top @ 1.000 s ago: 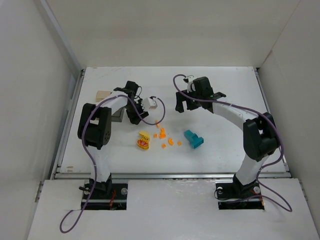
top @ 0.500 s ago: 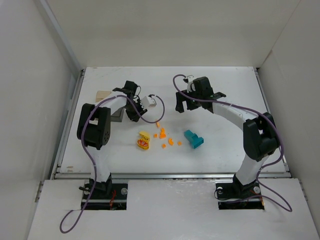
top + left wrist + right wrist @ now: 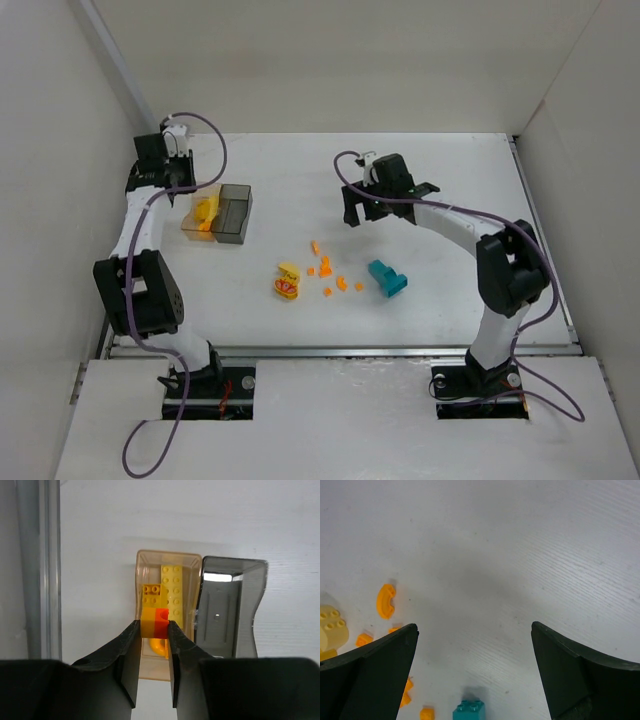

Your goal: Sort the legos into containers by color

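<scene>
My left gripper lowers toward the near end of the amber container next and releases the small yellow-and-orange lego there, since yellow pieces already lie in it.
In the left wrist view my left gripper is shut on a small yellow-and-orange lego, held over the near end of the amber container. That container holds a yellow plate, a small yellow brick and a curved yellow piece. The grey container beside it looks empty. Seen from above, the left gripper is at the back left. My right gripper stands open over bare table, the teal block just below it. Orange bits and a yellow-red piece lie mid-table.
A metal rail and the white side wall run close along the left of the containers. A curved orange piece and a pale yellow piece lie left of the right gripper. The teal block sits right of the orange scatter.
My left arm has swung from mid-table to the back left, now over the amber container with a lego in its grip, uncovering both containers. The right gripper shifted slightly left.
</scene>
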Controlling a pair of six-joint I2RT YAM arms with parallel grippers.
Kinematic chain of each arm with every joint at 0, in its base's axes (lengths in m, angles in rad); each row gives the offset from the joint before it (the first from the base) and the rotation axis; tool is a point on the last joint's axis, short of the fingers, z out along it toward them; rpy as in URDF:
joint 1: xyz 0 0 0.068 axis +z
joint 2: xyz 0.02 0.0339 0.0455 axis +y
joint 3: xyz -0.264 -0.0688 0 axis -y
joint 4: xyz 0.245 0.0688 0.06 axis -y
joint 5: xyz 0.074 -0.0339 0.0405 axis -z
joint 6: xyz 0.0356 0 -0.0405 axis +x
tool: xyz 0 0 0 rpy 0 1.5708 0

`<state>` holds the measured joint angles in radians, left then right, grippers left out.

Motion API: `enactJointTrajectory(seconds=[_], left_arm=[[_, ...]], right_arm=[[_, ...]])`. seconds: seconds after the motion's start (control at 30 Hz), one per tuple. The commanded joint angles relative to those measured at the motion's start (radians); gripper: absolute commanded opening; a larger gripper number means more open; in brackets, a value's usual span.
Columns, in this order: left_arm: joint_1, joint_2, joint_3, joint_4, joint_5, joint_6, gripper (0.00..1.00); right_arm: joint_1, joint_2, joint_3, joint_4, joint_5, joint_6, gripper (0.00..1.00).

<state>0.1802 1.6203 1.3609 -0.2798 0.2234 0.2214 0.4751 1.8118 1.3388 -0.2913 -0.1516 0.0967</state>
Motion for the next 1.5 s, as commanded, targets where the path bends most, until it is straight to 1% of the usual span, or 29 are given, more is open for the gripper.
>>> enactJointTrajectory(seconds=[0.0,0.17,0.23,0.33,0.37,0.43,0.47,0.5,0.53,0.6,0.63,0.67,0.7,0.77,0.87,1.0,1.17,1.2,1.23,1.27,1.37,1.47], left_arm=[[-0.01,0.061,-0.081,-0.016,-0.114,-0.099,0.0],[-0.01,0.061,-0.143,0.037,-0.125,-0.059,0.0],[-0.01,0.072,-0.143,0.037,-0.15,-0.048,0.0],[-0.01,0.101,-0.143,0.047,-0.17,-0.037,0.0],[-0.01,0.101,-0.143,0.047,-0.17,-0.025,0.05],[-0.001,0.124,-0.143,0.047,-0.156,-0.014,0.19],[-0.001,0.124,-0.131,0.034,-0.147,-0.014,0.27],[-0.001,0.134,-0.131,0.034,-0.124,-0.014,0.42],[-0.001,0.135,-0.119,0.019,-0.113,-0.005,0.46],[-0.001,0.145,-0.108,0.005,-0.104,-0.005,0.52],[-0.001,0.145,-0.108,0.005,-0.093,-0.005,0.58],[-0.001,0.145,-0.108,-0.004,-0.093,0.004,0.61],[-0.001,0.135,-0.108,-0.004,-0.093,0.004,0.61],[-0.001,0.122,-0.098,-0.004,-0.093,0.004,0.62],[-0.001,0.087,-0.098,-0.004,-0.093,0.004,0.62],[-0.001,0.035,-0.098,0.005,-0.084,-0.016,0.62],[-0.011,0.026,-0.152,0.016,-0.073,-0.007,0.61],[-0.012,0.026,-0.161,0.016,-0.084,-0.007,0.58],[-0.012,0.035,-0.161,0.016,-0.084,0.004,0.58],[-0.022,0.047,-0.17,0.016,-0.075,0.004,0.56],[-0.045,0.059,-0.171,0.007,-0.013,0.013,0.55],[-0.045,0.069,-0.171,0.007,0.036,-0.005,0.53]], right_arm=[[0.077,0.044,0.08,-0.022,0.047,-0.014,1.0],[0.129,0.073,0.117,-0.022,0.047,-0.005,0.99],[0.16,0.099,0.14,-0.035,0.057,-0.005,0.96],[0.184,0.115,0.166,-0.049,0.08,-0.015,0.94],[0.195,0.127,0.166,-0.06,0.08,-0.026,0.94],[0.204,0.127,0.166,-0.06,0.08,-0.026,0.93],[0.204,0.136,0.166,-0.06,0.08,-0.026,0.91],[0.215,0.136,0.166,-0.06,0.08,-0.037,0.9],[0.215,0.136,0.166,-0.06,0.089,-0.037,0.9],[0.227,0.145,0.175,-0.06,0.089,-0.046,0.85],[0.238,0.155,0.175,-0.06,0.089,-0.046,0.83],[0.238,0.155,0.184,-0.071,0.101,-0.055,0.81],[0.25,0.167,0.195,-0.071,0.101,-0.055,0.78],[0.276,0.179,0.206,-0.081,0.11,-0.064,0.78],[0.299,0.207,0.23,-0.091,0.122,-0.074,0.73],[0.3,0.248,0.263,-0.1,0.113,-0.065,0.67],[0.3,0.282,0.286,-0.1,0.113,-0.035,0.58],[0.3,0.282,0.286,-0.1,0.113,-0.035,0.58],[0.3,0.282,0.286,-0.1,0.122,-0.025,0.56],[0.3,0.282,0.286,-0.1,0.122,-0.025,0.56],[0.3,0.273,0.266,-0.1,0.132,-0.015,0.56],[0.3,0.251,0.244,-0.091,0.132,-0.005,0.56]])
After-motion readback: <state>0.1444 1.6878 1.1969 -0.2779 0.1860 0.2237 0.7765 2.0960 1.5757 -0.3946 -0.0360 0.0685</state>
